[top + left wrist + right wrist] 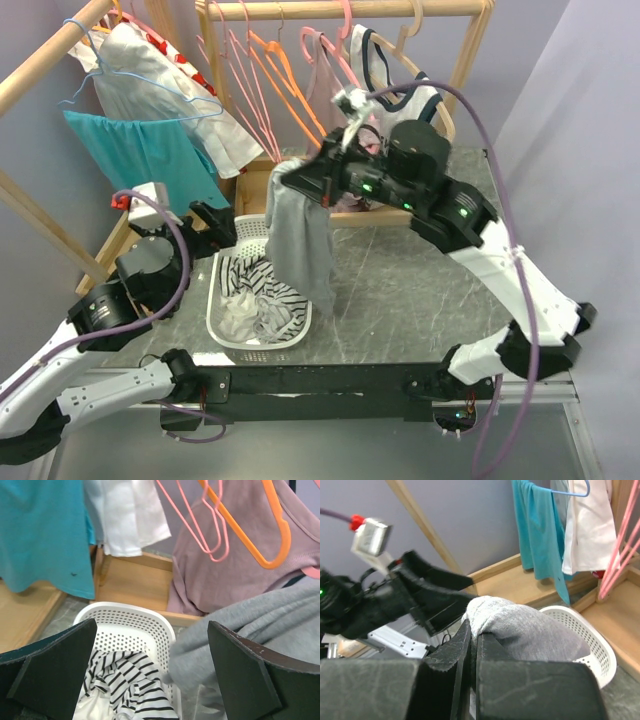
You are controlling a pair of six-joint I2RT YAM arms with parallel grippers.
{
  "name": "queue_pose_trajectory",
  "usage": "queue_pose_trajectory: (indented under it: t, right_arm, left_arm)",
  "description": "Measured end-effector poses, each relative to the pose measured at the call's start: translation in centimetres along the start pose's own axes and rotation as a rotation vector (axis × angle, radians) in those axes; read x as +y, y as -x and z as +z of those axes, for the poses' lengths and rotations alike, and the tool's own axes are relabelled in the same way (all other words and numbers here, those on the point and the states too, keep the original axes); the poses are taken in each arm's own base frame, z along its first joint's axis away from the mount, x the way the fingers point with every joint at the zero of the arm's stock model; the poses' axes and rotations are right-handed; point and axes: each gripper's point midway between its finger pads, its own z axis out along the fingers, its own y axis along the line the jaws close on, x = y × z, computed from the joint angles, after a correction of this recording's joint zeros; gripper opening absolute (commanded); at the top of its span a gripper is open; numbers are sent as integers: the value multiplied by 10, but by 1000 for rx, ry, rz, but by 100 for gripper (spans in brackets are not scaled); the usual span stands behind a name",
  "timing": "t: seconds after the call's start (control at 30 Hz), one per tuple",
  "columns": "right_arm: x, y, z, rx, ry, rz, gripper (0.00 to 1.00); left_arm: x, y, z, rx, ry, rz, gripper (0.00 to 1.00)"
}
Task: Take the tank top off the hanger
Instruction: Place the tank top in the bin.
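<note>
The robot's right gripper will first carry the grey tank top over the basket and down, to release it inside the white basket [215,322].
The grey tank top [300,240] hangs from my right gripper [287,180], which is shut on its upper fold. It drapes down over the right rim of the white basket [215,322], and no hanger shows in it. The right wrist view shows the grey cloth [530,635] pinched at the gripper [474,630]. My left gripper [215,225] is open and empty at the basket's far left. In the left wrist view it [151,626] faces the tank top [240,625] and the basket [125,615].
Empty pink hangers [240,80] and an orange hanger [285,85] hang on the wooden rail. A teal garment [140,150], a white shirt [170,90] and a white dark-trimmed top [385,70] hang there too. Striped clothes [265,290] lie in the basket. A mauve garment [235,565] hangs behind.
</note>
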Motion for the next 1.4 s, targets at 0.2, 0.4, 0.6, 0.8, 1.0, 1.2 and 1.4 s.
queue_pose_trajectory:
  t: [0.2, 0.4, 0.6, 0.8, 1.0, 1.2, 1.4]
  right_arm:
    - [-18, -10, 47, 44, -23, -1, 0]
    - [-46, -51, 70, 122, -93, 22, 0]
    - [-84, -105, 85, 210, -198, 48, 0]
    - [-129, -199, 98, 406, -310, 96, 0]
    - [-166, -280, 92, 602, -435, 125, 13]
    - [-174, -299, 82, 659, -493, 103, 60]
    - [-146, -287, 48, 603, -447, 70, 73]
  left_arm:
    - [11, 3, -4, -10, 29, -5, 99]
    - [17, -15, -2, 25, 48, 25, 99]
    - [20, -32, -1, 66, 46, 53, 99]
    - [19, -32, -1, 68, 43, 52, 100]
    - [18, -31, -1, 67, 37, 54, 99]
    - [11, -36, 3, 82, 18, 70, 99]
    - [2, -44, 8, 105, -3, 99, 100]
